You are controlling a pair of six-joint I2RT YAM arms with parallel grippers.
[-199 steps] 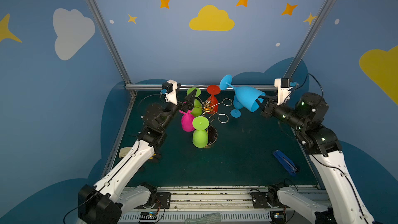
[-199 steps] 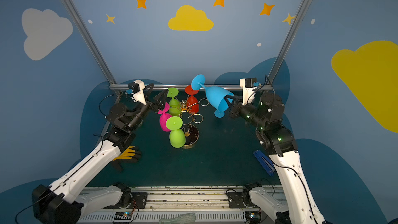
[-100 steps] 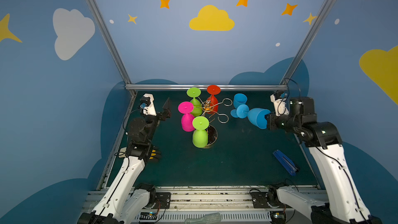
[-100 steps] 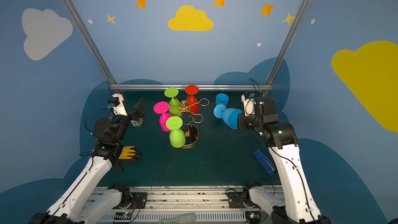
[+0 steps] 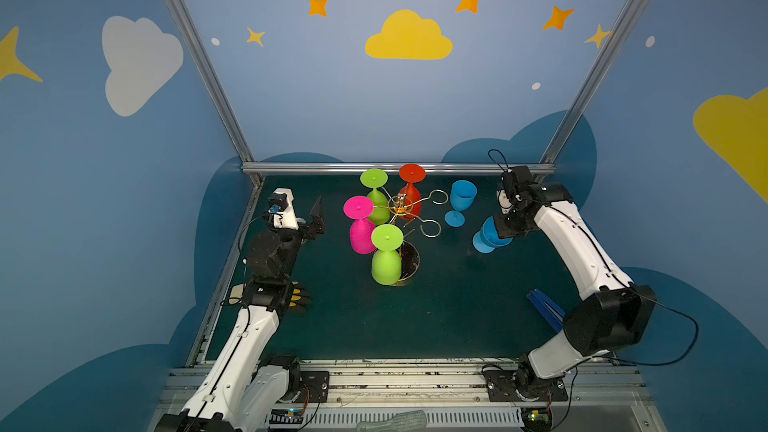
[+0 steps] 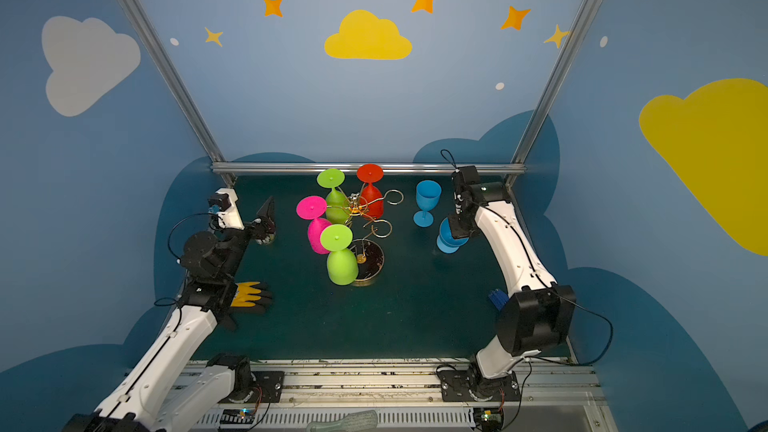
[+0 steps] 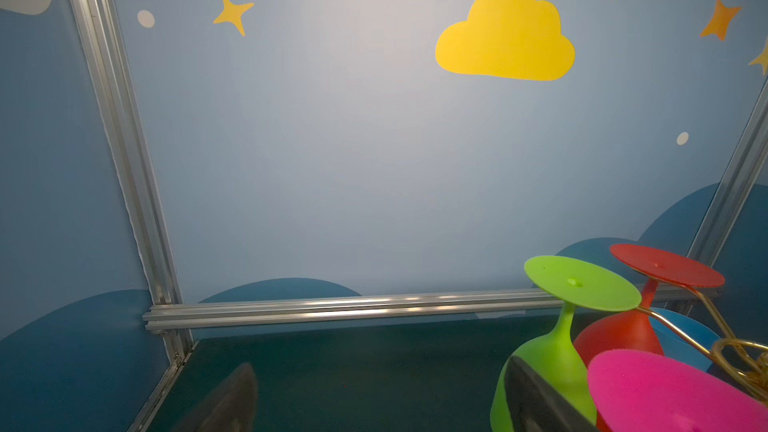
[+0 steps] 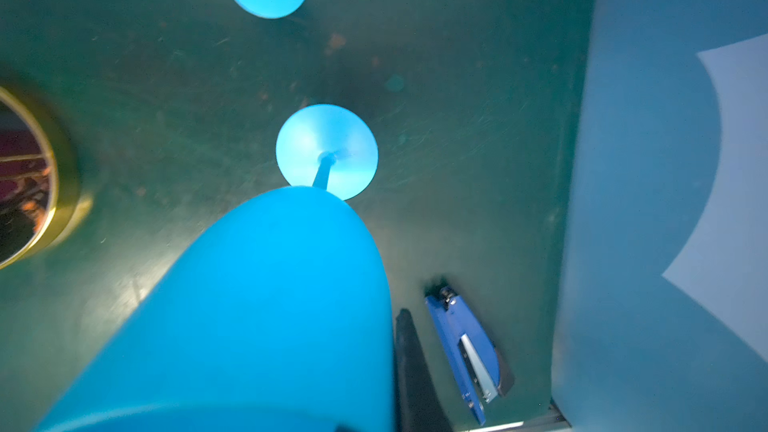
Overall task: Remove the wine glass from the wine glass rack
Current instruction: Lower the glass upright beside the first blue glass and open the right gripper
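Observation:
I need to move my right gripper outward and down and let go of the rim of the blue glass over bare mat [image 5: 476, 224] [image 8: 360, 24] beside the upright glass, because that spot is outward and below the gripper.
The wine glass rack [image 5: 401, 203] [image 6: 355, 203], gold wire on a round dark base [image 5: 409, 259], stands mid-table. Four glasses hang on it upside down: two green [image 5: 386, 255] [image 5: 374, 197], a pink [image 5: 360, 226] and a red [image 5: 410, 189]. My right gripper [image 5: 505, 228] [image 6: 459, 228] is shut on a blue wine glass [image 5: 486, 238] [image 8: 257, 305], right of the rack. Its foot [image 8: 328, 147] points down, still a little above the mat. My left gripper [image 5: 311, 222] [image 7: 382, 388] hangs open and empty left of the rack.
Another blue glass [image 5: 461, 201] [image 6: 427, 197] stands upright behind the held one. A blue stapler [image 5: 546, 309] [image 8: 465, 351] lies near the right edge. A yellow-black glove [image 6: 249, 297] lies by the left arm. An aluminium rail [image 5: 395, 168] bounds the back.
My right arm carried the blue glass from high beside the rack down and to the right, turning its foot downward. My left arm drew back from the rack to the left.

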